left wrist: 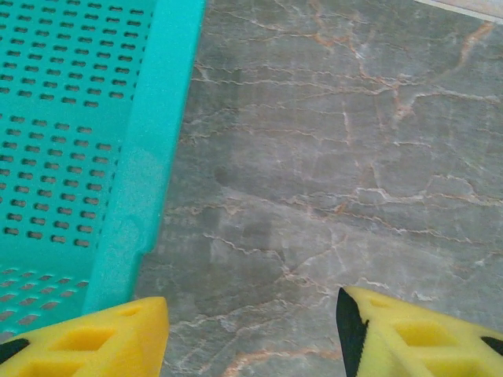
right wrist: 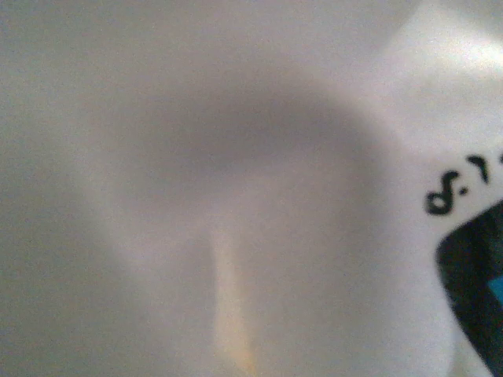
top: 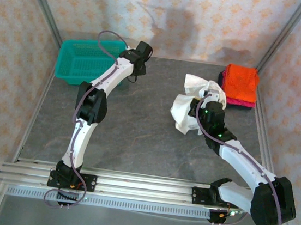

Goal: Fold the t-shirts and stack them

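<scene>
My right gripper needs to carry the cloth toward the teal basket and release it on the bare middle tabletop, since that lies between gripper and basket.
A white t-shirt [top: 185, 110] hangs bunched from my right gripper, right of the table's centre. My right gripper [top: 203, 99] reaches into its top from the near side, shut on the cloth, its fingers buried in the folds. In the right wrist view the white t-shirt [right wrist: 236, 157] presses against the camera, with dark lettering [right wrist: 460, 184] at the right edge. A folded orange shirt [top: 240, 81] tops a stack over pink [top: 241, 103] and dark layers at the back right. My left gripper [top: 143, 50] hangs beside the teal basket; the left gripper [left wrist: 251, 314] is open over bare table.
The teal mesh basket [top: 86, 58] stands at the back left; its rim [left wrist: 149, 157] runs just left of my left fingers [left wrist: 118, 338]. Patterned walls close the table on three sides. Grey marbled tabletop [top: 137, 127] stretches between the two arms.
</scene>
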`<action>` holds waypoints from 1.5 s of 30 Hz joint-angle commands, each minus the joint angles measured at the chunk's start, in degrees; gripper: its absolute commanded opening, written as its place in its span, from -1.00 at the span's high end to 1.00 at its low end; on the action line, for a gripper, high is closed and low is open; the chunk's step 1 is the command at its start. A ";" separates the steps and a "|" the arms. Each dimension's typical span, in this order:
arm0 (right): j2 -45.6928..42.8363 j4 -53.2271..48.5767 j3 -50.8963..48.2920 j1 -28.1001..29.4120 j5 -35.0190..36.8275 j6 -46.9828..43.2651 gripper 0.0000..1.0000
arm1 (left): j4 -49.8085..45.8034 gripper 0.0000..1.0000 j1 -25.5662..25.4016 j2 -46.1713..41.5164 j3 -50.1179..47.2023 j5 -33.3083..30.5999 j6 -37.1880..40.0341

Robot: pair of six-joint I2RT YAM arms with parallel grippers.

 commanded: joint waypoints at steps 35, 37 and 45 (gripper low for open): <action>3.87 -4.79 7.71 4.27 -6.34 -2.30 1.00 | -2.05 -0.26 9.35 -3.12 -0.59 1.37 4.30; 6.52 -8.12 11.20 6.97 -8.13 -5.35 1.00 | 0.45 -0.30 8.09 -8.16 -4.82 0.87 4.29; 17.68 -18.25 24.66 15.33 -17.78 -9.46 0.01 | 12.59 -0.37 4.89 -33.11 -30.83 -1.78 2.65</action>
